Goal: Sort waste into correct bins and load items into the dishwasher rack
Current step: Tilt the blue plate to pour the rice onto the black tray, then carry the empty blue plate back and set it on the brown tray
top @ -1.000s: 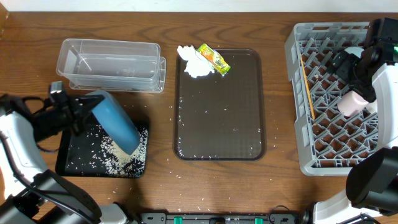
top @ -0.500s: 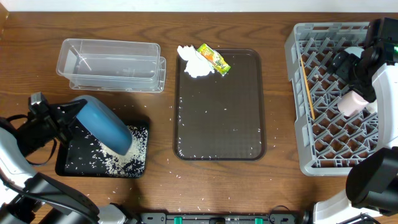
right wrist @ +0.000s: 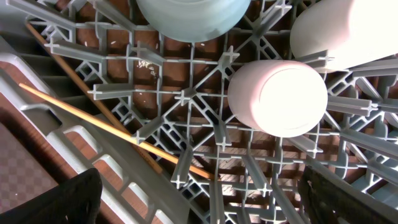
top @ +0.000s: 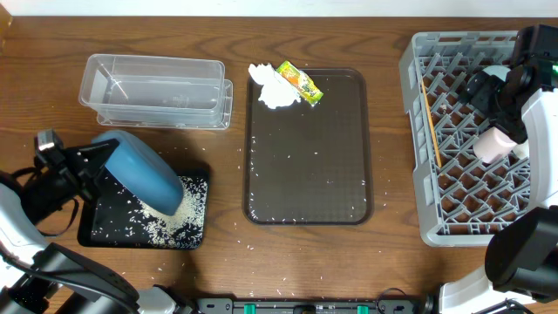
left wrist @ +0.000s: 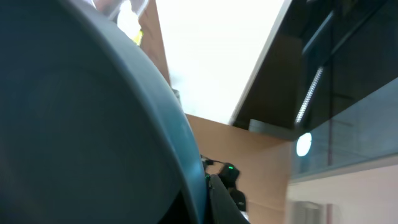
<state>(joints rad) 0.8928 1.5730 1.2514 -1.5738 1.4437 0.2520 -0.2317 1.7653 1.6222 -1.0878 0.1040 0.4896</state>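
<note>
My left gripper will swing next over the brown tray's middle, as the tray is to its right in the overhead view, lower the plate flat and release it.
My left gripper is shut on the rim of the dark blue plate, which is tilted steeply over the black tray. White rice lies heaped in that tray. In the left wrist view the plate fills the left half of the frame, with the left gripper clamped on its edge. My right gripper hangs open over the grey rack. Below it stand the pink cup, light blue bowl and white cup. A chopstick lies across the grid. The napkin and wrapper rest at the brown tray's far edge.
The clear tub sits behind the black tray. The brown serving tray lies in the middle with scattered rice grains on it. Loose grains also dot the table near the front. My right arm covers part of the rack.
My left gripper has drawn back to the left with the plate, which now sits further left over the black tray. The right arm has not moved.
</note>
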